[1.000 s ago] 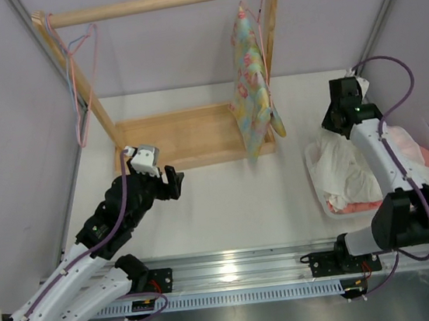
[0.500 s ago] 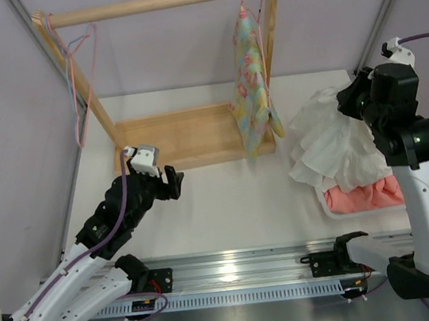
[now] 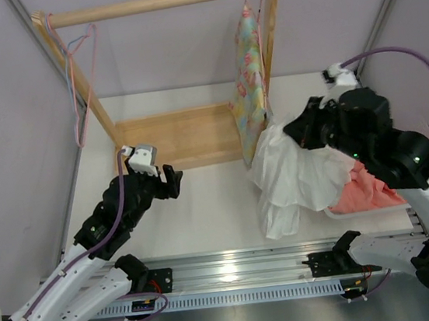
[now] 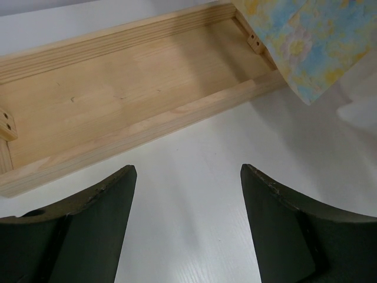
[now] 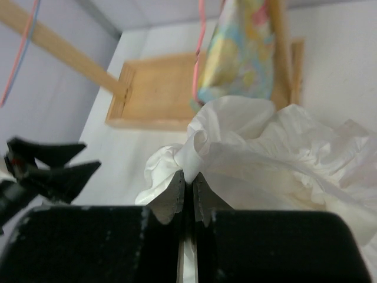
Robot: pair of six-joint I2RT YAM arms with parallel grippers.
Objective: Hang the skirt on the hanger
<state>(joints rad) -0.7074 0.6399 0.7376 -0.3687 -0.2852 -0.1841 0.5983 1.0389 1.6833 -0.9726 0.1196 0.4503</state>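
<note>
The bare tabletop before the rack (image 3: 209, 192) (image 5: 132, 150) is below and to the left of my right gripper in the top view, so I next sweep it down and across, then release the fold of the skirt.
The white skirt (image 3: 291, 174) hangs bunched from my right gripper (image 3: 298, 130), above the table between the wooden rack and the tray at the right. In the right wrist view the gripper (image 5: 188, 177) is shut on a fold of the skirt (image 5: 265, 147). The pink wire hanger (image 3: 80, 134) hangs empty at the left end of the rack's rod, beside a light blue one. My left gripper (image 3: 174, 183) is open and empty, low over the table in front of the rack's base; its fingers (image 4: 94, 218) stand wide apart.
The wooden rack has a top rod (image 3: 156, 2) and a base tray (image 3: 173, 138). A pastel floral garment (image 3: 247, 78) hangs at the rod's right end on another pink hanger. A salmon-pink cloth (image 3: 367, 189) lies in a white tray at the right. Grey walls enclose both sides.
My right arm has lifted the skirt out of the tray at the right and carried it left toward the table's middle, uncovering the salmon-pink cloth. The left arm has not moved.
</note>
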